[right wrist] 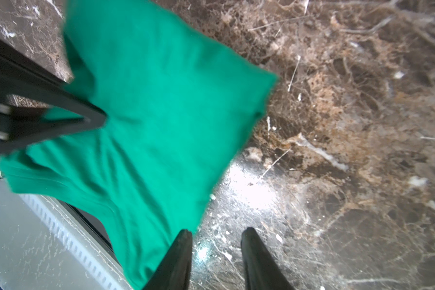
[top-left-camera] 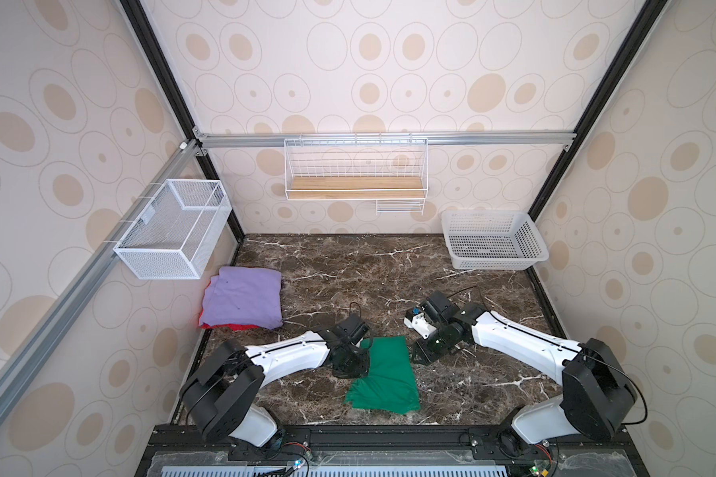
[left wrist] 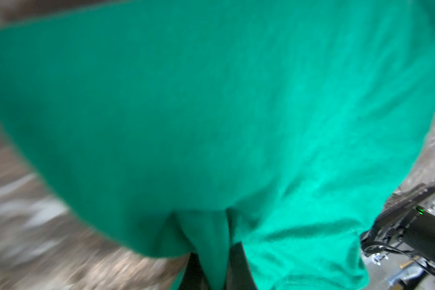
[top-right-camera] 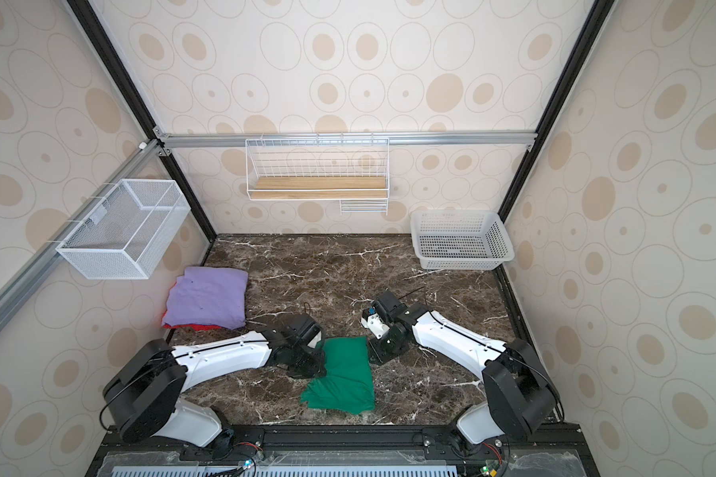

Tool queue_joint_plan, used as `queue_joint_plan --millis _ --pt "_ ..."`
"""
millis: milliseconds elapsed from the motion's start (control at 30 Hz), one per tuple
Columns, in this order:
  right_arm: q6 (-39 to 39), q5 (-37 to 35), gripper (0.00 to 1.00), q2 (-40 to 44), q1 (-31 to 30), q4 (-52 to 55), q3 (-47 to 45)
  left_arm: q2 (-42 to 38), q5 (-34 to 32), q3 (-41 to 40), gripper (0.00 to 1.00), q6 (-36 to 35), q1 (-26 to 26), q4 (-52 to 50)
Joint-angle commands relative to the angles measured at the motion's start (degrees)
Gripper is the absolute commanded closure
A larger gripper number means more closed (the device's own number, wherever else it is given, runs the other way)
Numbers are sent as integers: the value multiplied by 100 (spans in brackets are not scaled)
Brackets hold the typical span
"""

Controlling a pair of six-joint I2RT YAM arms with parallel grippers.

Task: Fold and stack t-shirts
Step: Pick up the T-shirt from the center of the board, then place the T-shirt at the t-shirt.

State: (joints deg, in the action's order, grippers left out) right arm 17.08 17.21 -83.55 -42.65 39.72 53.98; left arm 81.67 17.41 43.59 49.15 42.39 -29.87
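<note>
The left gripper carries the emerald-green t-shirt [top-left-camera: 389,380] outward onto the folded lavender t-shirt [top-left-camera: 242,303] next and releases it, because it is already folded and pinched at its edge.
The emerald-green t-shirt [top-left-camera: 389,380] [top-right-camera: 346,380] lies folded near the front middle of the marble table. My left gripper [top-left-camera: 364,365] [top-right-camera: 317,363] is at the shirt's left edge and is shut on a pinch of the green cloth, which bunches between its black fingers [left wrist: 215,256]. My right gripper [top-left-camera: 416,356] [top-right-camera: 375,351] hovers by the shirt's far right corner, open over bare marble [right wrist: 217,236], with one finger next to the cloth's edge [right wrist: 148,113]. At the left, a folded lavender t-shirt [top-left-camera: 242,303] [top-right-camera: 207,299] rests on a red t-shirt [top-left-camera: 240,327] [top-right-camera: 199,327].
A white perforated plastic basket [top-left-camera: 530,243] sits at the back right corner. A white mesh box [top-left-camera: 170,231] hangs on the left wall above the stack. A wire shelf with a wooden board [top-left-camera: 354,186] hangs on the back wall.
</note>
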Motion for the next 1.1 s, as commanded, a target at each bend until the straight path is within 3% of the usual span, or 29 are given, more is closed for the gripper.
queue_joint_plan --millis 0,200,433,767,900,1067 --pt "54 6 62 213 51 103 18 -584 -769 558 100 -306 -627 -1477" --pt "80 167 62 278 72 -21 58 -266 -923 2111 100 -1950 -2035 -2982" --pt "260 547 62 452 91 -437 -183 1168 -1063 4374 100 -3231 -3095 -4147" --pt "322 790 61 600 142 -799 -449 3135 -2274 7394 100 -3360 -4123 -5523" --pt "306 947 62 442 170 -842 -360 3501 -2994 7857 100 -3281 -4368 -5773" --pt "309 1093 62 288 179 -1045 -336 3712 -3805 7809 100 -3262 -4532 -5823"
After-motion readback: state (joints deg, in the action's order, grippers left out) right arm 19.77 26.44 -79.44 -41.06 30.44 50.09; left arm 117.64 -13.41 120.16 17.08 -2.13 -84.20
